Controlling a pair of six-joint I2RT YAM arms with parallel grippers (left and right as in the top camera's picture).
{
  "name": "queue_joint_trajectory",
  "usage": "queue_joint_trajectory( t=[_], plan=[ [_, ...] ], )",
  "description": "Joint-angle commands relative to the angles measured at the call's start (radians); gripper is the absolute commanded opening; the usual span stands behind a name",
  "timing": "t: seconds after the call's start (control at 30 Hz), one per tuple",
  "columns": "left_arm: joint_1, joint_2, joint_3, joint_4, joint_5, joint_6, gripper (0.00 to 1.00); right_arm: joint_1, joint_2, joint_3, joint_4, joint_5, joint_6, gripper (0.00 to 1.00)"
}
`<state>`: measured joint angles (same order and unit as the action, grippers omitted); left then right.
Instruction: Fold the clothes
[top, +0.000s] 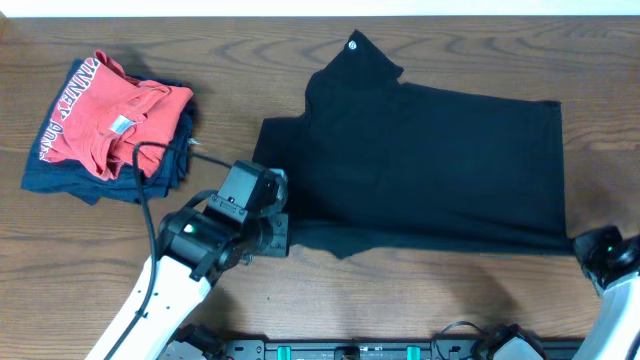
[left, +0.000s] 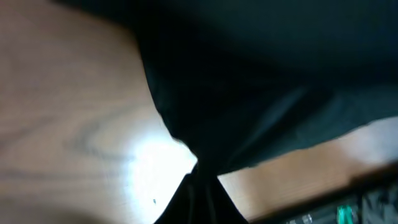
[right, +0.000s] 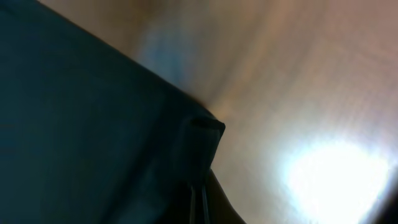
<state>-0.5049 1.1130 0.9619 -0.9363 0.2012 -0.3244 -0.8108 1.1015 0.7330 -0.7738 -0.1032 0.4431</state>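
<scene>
My left gripper should next take the bunch of black fabric outward, over the black T-shirt's side nearest the red shirt (top: 303, 162), and let it go, because the cloth beyond lies flat.
The black T-shirt (top: 430, 160) lies spread across the middle and right of the table, with a small round white tag (top: 352, 45) at its far edge. My left gripper (top: 282, 236) is at the shirt's near left edge and is shut on a bunch of the black fabric (left: 205, 180). My right gripper (top: 578, 248) is at the shirt's near right corner and is shut on that corner (right: 202, 149). Both wrist views are blurred and dark.
A red shirt with white lettering (top: 105, 120) lies on a navy folded garment (top: 60, 180) at the far left. Bare wooden table (top: 440, 300) runs along the front. A black rail (top: 380, 348) lies at the table's front edge.
</scene>
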Motion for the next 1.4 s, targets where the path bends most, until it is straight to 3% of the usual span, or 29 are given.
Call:
queue_joint_trajectory(
  t=[0.0,0.27,0.43,0.8,0.83,0.87,0.93,1.1,1.37],
  plan=[
    [0.004,0.046,0.014,0.055,-0.061,0.073,0.06,0.033,0.048,0.003,0.056,-0.045,0.046,0.01],
    [0.005,0.189,0.014,0.293,-0.107,0.196,0.06,0.131,0.211,0.003,0.303,-0.089,0.106,0.01],
    [0.005,0.254,0.014,0.428,-0.247,0.206,0.06,0.187,0.299,0.003,0.459,-0.097,0.139,0.01],
    [0.008,0.401,0.015,0.66,-0.333,0.243,0.07,0.256,0.459,0.003,0.673,-0.096,0.148,0.02],
    [0.011,0.41,0.015,0.678,-0.333,0.242,0.11,0.256,0.462,0.003,0.683,-0.096,0.147,0.09],
    [0.015,0.416,0.015,0.689,-0.334,0.242,0.26,0.253,0.463,0.003,0.694,-0.096,0.143,0.33],
    [0.024,0.417,0.015,0.684,-0.333,0.242,0.68,0.248,0.46,0.004,0.695,-0.101,0.129,0.65],
    [0.042,0.382,0.019,0.547,-0.333,0.241,0.8,0.217,0.45,0.004,0.604,-0.142,0.09,0.72],
    [0.051,0.36,0.006,0.284,-0.21,0.238,0.81,0.197,0.449,0.003,0.252,-0.088,0.026,0.73]
  ],
)
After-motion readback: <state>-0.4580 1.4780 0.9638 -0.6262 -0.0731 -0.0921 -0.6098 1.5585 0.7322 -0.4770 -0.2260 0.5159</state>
